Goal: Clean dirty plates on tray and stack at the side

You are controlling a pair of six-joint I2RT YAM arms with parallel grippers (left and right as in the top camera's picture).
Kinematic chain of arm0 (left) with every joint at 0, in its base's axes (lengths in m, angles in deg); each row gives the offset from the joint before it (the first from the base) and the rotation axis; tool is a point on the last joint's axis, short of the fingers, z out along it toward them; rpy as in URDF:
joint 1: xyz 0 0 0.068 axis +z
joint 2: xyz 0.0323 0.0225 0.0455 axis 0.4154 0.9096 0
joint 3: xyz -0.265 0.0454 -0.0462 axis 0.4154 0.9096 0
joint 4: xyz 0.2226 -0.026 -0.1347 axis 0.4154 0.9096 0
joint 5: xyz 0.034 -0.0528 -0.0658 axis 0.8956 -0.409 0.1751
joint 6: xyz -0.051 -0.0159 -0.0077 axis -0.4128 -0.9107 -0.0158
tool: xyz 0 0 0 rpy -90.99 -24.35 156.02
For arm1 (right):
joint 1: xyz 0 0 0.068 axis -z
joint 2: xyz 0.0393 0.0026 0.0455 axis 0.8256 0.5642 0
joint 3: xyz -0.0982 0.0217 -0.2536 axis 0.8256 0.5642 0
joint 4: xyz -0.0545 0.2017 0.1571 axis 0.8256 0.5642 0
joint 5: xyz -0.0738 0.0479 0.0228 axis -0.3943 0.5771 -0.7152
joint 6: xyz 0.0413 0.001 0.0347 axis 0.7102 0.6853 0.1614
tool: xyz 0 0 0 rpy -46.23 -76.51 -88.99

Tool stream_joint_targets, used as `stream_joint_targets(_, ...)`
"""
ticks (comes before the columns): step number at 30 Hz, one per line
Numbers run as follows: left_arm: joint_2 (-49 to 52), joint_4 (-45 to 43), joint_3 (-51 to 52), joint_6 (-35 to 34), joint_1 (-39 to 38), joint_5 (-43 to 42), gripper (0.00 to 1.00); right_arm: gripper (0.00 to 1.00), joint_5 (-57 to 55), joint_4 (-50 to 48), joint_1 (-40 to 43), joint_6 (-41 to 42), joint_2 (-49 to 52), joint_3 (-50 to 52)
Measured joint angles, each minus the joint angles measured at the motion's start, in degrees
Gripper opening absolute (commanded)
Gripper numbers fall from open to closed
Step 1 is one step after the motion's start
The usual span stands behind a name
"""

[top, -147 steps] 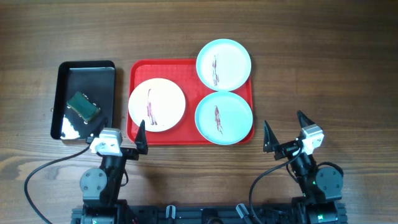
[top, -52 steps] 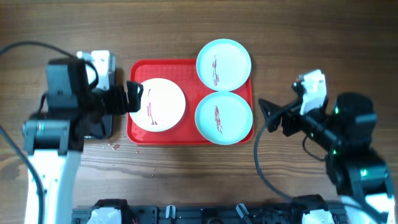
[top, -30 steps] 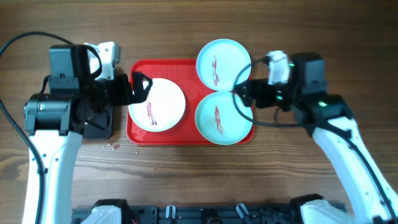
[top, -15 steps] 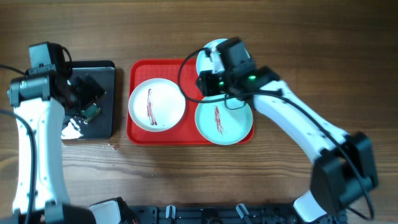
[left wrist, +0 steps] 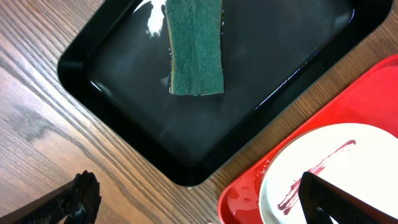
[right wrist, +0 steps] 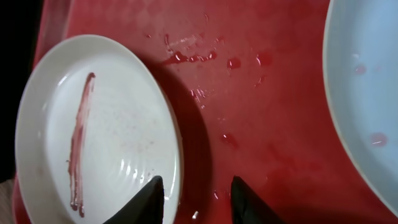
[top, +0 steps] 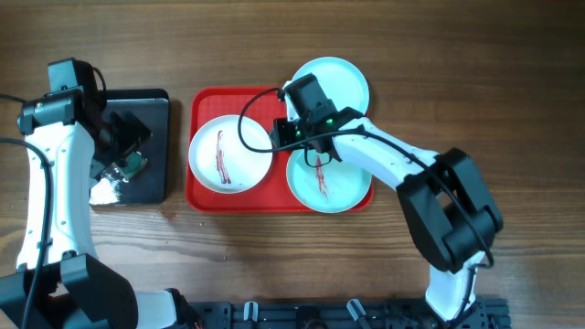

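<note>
The white plate is streaked. I should bring my left gripper's open fingers down next, one on each long side of the sponge below in the black tray.
On the red tray lie three plates. The white plate on the left carries a dark red streak. Behind my right arm is one mint plate; the other mint plate is streaked. My right gripper hangs low over the white plate's right rim. In the right wrist view its fingers straddle the rim of the white plate, partly open, right gripper not pinching it. My left gripper hovers wide open over the black tray; in its wrist view the left gripper holds nothing.
A green sponge lies in the wet black tray, seen from overhead as the sponge. A white puddle sits in that tray's front corner. Red droplets spot the red tray between the plates. Bare wooden table surrounds both trays.
My right gripper has slid left from the mint plates to the white plate's right rim, its jaws narrowing. My left gripper moved from the white plate's left edge to the black tray.
</note>
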Motion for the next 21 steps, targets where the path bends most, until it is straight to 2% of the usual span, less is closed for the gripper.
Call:
stream_joint_targets(11,0.00,-0.09,0.00,0.00,0.00,0.00,1.00,0.34,0.17,-1.88,-2.99,-0.50,2.51,0.00)
stream_joint_targets(13,0.00,-0.09,0.00,0.00,0.00,0.00,1.00,0.29,0.22,-2.29,-3.61,-0.63,3.17,0.00)
stream_joint_targets(18,0.00,-0.09,0.00,0.00,0.00,0.00,1.00,0.07,0.35,-2.78,-3.78,0.09,4.24,-0.37)
stream_joint_targets(21,0.04,-0.11,0.00,0.00,0.00,0.00,1.00,0.04,-0.68,-2.73,-3.52,2.01,4.55,-0.55)
